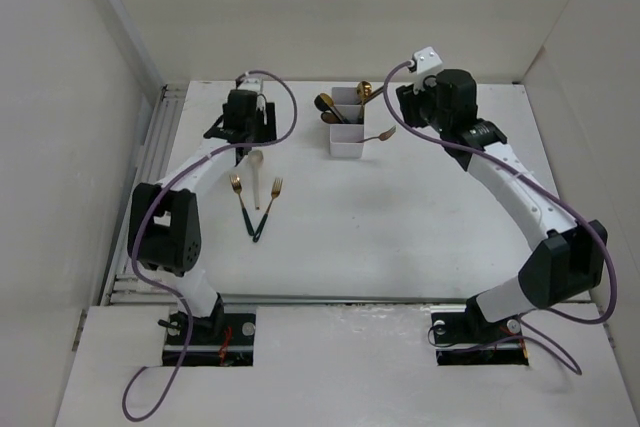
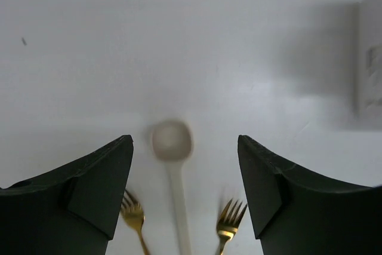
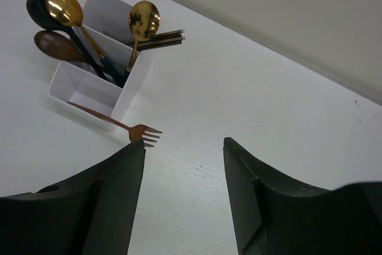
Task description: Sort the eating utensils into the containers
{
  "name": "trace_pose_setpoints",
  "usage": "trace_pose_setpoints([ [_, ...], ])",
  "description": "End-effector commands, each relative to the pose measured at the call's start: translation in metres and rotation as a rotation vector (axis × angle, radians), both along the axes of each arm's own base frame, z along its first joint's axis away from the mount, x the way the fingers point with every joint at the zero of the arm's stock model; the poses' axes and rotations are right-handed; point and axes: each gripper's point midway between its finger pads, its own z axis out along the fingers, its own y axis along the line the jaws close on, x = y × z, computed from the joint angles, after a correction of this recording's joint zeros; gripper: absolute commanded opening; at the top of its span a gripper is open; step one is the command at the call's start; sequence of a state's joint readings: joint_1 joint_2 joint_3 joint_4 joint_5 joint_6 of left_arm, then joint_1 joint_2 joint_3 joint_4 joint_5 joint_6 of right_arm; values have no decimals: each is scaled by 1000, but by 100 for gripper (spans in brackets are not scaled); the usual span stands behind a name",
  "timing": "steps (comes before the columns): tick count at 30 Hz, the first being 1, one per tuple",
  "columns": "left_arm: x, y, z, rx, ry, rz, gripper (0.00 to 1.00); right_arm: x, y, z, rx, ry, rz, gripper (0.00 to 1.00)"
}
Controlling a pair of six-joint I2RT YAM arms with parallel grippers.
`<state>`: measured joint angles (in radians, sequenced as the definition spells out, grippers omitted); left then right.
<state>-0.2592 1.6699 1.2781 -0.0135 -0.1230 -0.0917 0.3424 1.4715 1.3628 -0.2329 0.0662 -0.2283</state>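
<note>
Next, my left gripper moves down and back onto the spoon's handle by its bowl (image 1: 256,173) (image 2: 175,172), a spot below the gripper, nearer my base and clear of both forks.
On the table, a pale plastic spoon (image 2: 172,143) lies between two gold forks with dark handles, one to its left (image 2: 133,212) and one to its right (image 2: 230,220). My left gripper (image 2: 185,141) hangs open above the spoon's bowl, holding nothing; from above the left gripper (image 1: 240,127) sits just beyond the spoon (image 1: 256,169). The white container (image 3: 128,88) holds gold spoons (image 3: 62,5), a black spoon, a brown spoon and dark chopsticks (image 3: 160,39). A copper fork (image 3: 122,126) leans out of its near compartment. My right gripper (image 3: 184,141) is open and empty, to the right of the container (image 1: 350,142).
White walls close in the table at the back and on both sides. A metal rail (image 1: 150,177) runs along the left edge. Purple cables loop from both arms.
</note>
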Motion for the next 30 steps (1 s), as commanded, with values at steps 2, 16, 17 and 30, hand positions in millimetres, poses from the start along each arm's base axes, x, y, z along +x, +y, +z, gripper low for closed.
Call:
trace_pose_setpoints([
  [2,-51,9,-73,72,269,12,68,4,11,8,33,-39,26,61],
  [16,-67,22,-149,117,489,50,48,-6,-1,7,12,-46,-12,62],
  [17,-67,22,-151,120,501,50,47,-5,-3,7,8,-47,-25,62],
  [30,-7,5,-102,62,351,62,0,8,0,9,-11,-49,-21,62],
])
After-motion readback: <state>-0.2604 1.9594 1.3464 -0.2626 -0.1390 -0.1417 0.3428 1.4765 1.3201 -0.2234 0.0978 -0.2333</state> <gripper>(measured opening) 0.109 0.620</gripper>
